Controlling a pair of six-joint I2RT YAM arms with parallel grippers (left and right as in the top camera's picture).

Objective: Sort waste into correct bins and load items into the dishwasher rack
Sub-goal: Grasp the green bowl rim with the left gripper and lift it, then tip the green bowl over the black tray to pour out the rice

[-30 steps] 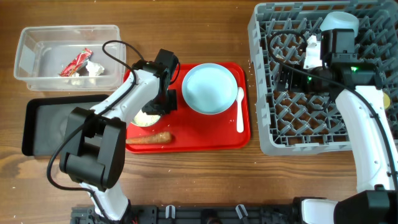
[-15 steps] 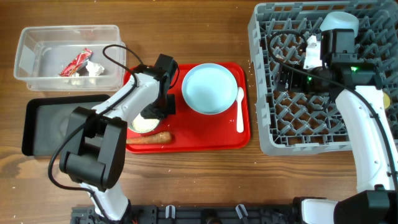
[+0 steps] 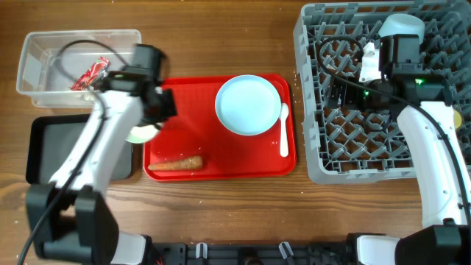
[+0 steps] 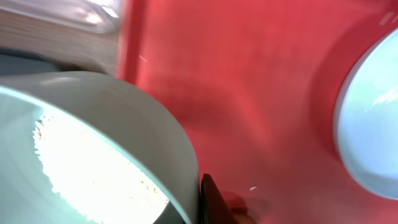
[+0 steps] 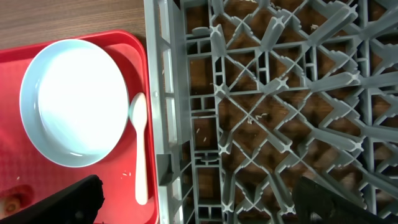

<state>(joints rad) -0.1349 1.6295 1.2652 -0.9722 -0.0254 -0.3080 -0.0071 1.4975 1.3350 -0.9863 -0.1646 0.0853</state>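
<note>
I should next tip my left gripper over the black tray [image 3: 59, 147] to empty the bowl, as it holds rice, then lower and release it on the red tray beside the plate.
My left gripper [image 3: 152, 112] is shut on the rim of the pale green bowl [image 3: 139, 135] and holds it over the red tray's left edge, beside the black tray [image 3: 59, 147]. In the left wrist view the bowl [image 4: 124, 118] holds white rice-like crumbs [image 4: 93, 171], with one finger [image 4: 209, 200] on its outer wall. The carrot piece [image 3: 176, 163], pale blue plate [image 3: 249, 104] and white spoon [image 3: 284, 129] lie on the red tray. The wrapper [image 3: 90, 73] and paper scrap [image 3: 110, 82] lie in the clear tub [image 3: 44, 44]. My right gripper [image 3: 342, 85] hangs open and empty over the dishwasher rack [image 3: 316, 165].
The red serving tray [image 3: 221, 169] sits between the black tray and the rack. The right wrist view shows the rack's left wall [image 5: 163, 93], the spoon [image 5: 139, 146] and the plate [image 5: 74, 102]. Bare wooden table lies in front.
My left gripper has lifted the pale green bowl and carried it left, from the red tray's left part to its left edge by the black tray. The right arm has not moved.
</note>
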